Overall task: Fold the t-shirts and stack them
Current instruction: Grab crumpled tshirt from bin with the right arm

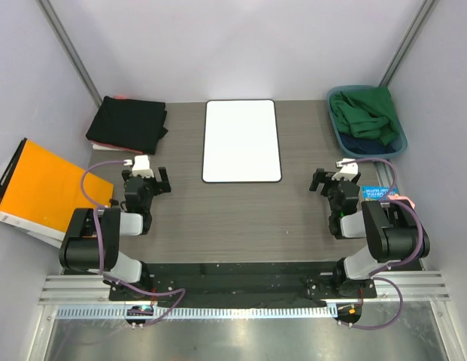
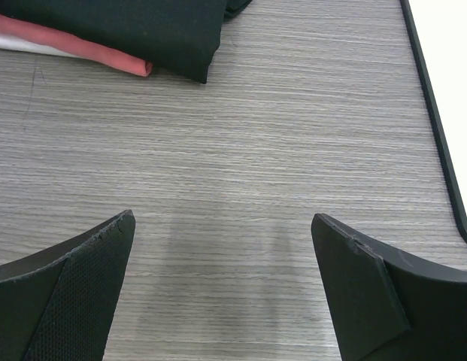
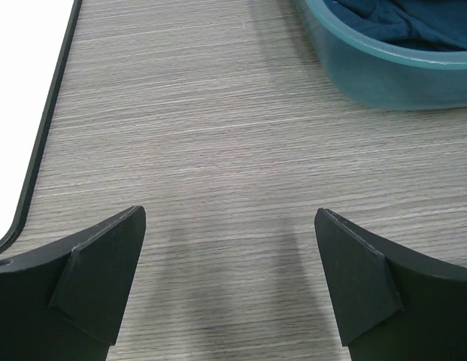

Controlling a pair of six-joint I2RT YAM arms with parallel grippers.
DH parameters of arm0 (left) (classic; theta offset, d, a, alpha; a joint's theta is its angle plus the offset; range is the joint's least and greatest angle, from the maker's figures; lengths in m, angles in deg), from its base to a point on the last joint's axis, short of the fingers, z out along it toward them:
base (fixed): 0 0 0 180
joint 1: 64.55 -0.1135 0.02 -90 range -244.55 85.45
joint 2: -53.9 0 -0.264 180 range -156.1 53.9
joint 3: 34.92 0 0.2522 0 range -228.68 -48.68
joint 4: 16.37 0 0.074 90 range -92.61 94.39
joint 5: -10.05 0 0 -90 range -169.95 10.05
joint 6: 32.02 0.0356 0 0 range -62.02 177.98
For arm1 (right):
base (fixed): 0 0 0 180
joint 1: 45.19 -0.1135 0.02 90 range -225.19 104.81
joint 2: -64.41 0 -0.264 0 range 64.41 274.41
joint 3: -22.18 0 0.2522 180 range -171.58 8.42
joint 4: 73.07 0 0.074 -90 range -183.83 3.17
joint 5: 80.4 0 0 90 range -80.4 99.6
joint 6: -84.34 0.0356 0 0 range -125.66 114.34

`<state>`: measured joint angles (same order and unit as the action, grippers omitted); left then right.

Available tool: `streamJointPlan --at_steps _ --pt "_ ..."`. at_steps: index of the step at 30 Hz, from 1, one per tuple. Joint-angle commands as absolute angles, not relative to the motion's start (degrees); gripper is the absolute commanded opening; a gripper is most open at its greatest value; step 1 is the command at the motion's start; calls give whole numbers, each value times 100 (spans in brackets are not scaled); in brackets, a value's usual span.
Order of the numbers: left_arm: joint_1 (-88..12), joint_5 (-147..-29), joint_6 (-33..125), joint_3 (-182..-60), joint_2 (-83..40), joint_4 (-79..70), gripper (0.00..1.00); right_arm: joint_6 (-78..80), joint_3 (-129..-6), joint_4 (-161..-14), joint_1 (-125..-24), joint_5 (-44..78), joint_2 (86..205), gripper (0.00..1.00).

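My right gripper moves up and outward over the basket's side next, then down onto the dark green t-shirt point(image 1: 365, 113), since that t-shirt lies over the navy one.
A stack of black folded t-shirts point(image 1: 128, 124) lies at the far left of the table, its corner showing in the left wrist view point(image 2: 143, 30). A dark green t-shirt point(image 1: 365, 113) lies crumpled in a teal basket point(image 1: 395, 146) at the far right, over a navy shirt point(image 3: 398, 19). My left gripper point(image 1: 153, 180) is open and empty above bare table, near the stack. My right gripper point(image 1: 329, 179) is open and empty above bare table, near the basket.
A white rectangular board point(image 1: 241, 141) with a dark rim lies at the table's middle back. An orange folder point(image 1: 49, 188) leans at the left edge. A red and white cloth point(image 2: 75, 49) lies under the black stack. The basket wall point(image 3: 368, 64) is close to the right gripper.
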<state>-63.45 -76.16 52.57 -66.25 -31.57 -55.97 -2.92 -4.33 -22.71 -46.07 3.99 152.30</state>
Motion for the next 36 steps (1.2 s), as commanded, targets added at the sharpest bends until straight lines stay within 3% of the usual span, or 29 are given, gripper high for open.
streamJointPlan --at_steps 1,4,7,8,11,12,14,15,17,18,20,21,22,25,33,36 --pt "-6368 -7617 5262 -6661 -3153 -5974 100 -311 -520 -1933 -4589 398 15247 100" --pt "-6368 -7704 5340 -6679 -3048 -6027 100 -407 -476 -1846 -4598 493 15221 100" --pt "-6376 -8748 5586 -7370 -2118 -4223 100 -530 -739 -2940 -4598 757 14450 100" --pt "-6368 -9160 6048 -7695 -1933 -2937 100 -723 -836 -3309 -4607 1271 14117 100" --pt "-6368 -9639 6577 -9066 -1641 -983 100 -1103 -1808 -4994 -4615 1830 13139 100" --pt "-6376 -9656 6719 -9879 -1676 -460 100 -1190 -2987 -6610 -4615 1865 13164 100" --pt "-6368 -9849 7158 -10691 -2079 960 100 -1897 -4485 -8480 -4607 1770 13627 100" --pt "-6359 -9806 7395 -11513 -2255 1422 100 -2085 -5972 -10108 -4607 1386 14430 100" --pt "-6359 -9552 7748 -12396 -2980 2693 100 -2271 -7447 -11341 -4598 988 15374 100" --pt "-6359 -9377 7845 -13184 -3221 2997 100 -2315 -8812 -12329 -4241 882 15805 100" --pt "-6368 -9008 7994 -13865 -3940 3664 100 -2184 -10077 -13049 -3940 1151 17115 100" --pt "-6368 -8945 8152 -14390 -4161 3816 100 -1949 -11266 -13539 -3608 1275 17502 99" --pt "-6368 -8909 8206 -14578 -4311 3956 99 -1851 -11904 -13831 -3492 1520 18411 95" --pt "-6376 -8953 8302 -14905 -4629 4019 98 -1753 -14165 -14799 -3263 1286 19691 96" --pt "-6368 -8848 8417 -14897 -4586 3879 99 -2271 -13281 -14589 -3077 1891 20546 96" --pt "-6368 -8839 8435 -14827 -4533 3844 98 -2228 -13343 -14590 -3086 1769 20793 71"
